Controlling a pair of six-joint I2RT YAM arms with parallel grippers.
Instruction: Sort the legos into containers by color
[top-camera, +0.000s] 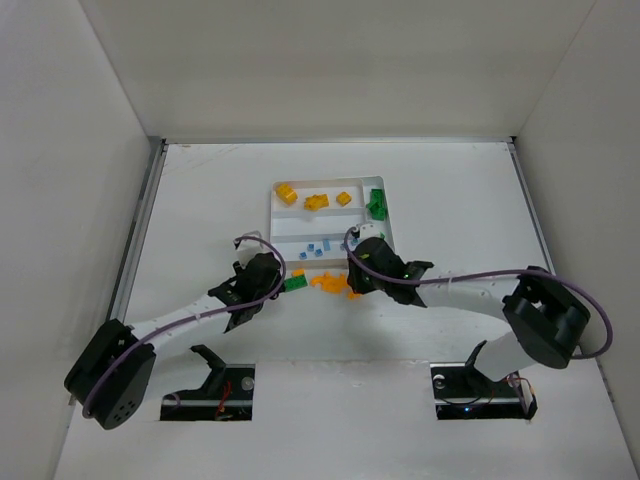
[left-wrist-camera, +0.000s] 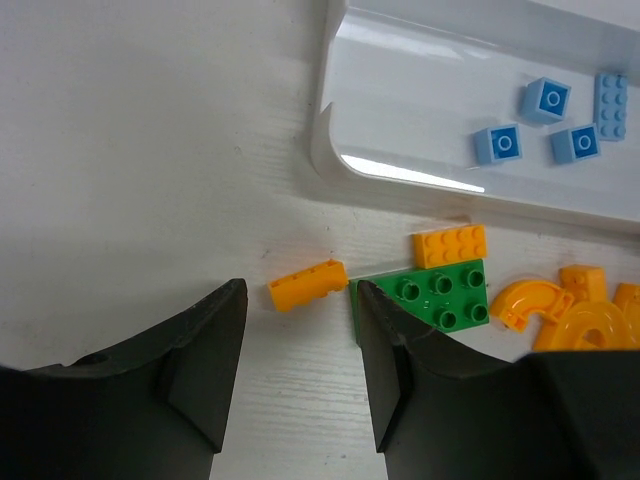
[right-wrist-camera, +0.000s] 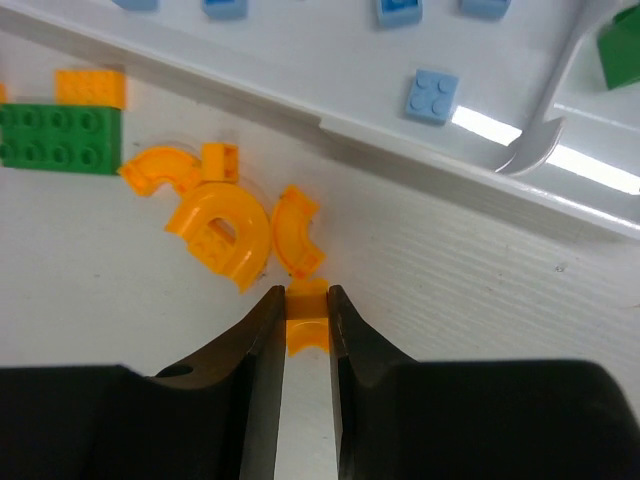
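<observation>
Next, my right gripper lifts the small orange piece outward over the tray's middle section, since that section is empty between the yellow and pale blue bricks (top-camera: 315, 249).
The white tray (top-camera: 272, 215) holds yellow bricks (top-camera: 316, 202) in its far section, green bricks (top-camera: 376, 203) in the narrow right section and pale blue bricks (top-camera: 315, 249) in a near section. On the table in front lie a green plate (top-camera: 296, 282) and orange pieces (top-camera: 330, 283). My left gripper (left-wrist-camera: 298, 300) is open and low. A small orange brick (left-wrist-camera: 307, 284) lies just ahead of its gap, and the green plate (left-wrist-camera: 440, 293) is against its right finger. My right gripper (right-wrist-camera: 306, 300) is shut on a small orange piece (right-wrist-camera: 307, 318) at table level.
Curved orange pieces (right-wrist-camera: 220, 225) lie just ahead of my right fingers, beside the tray's near rim (right-wrist-camera: 330, 125). An orange brick (left-wrist-camera: 450, 245) lies behind the green plate. White walls enclose the table on the left, right and back.
</observation>
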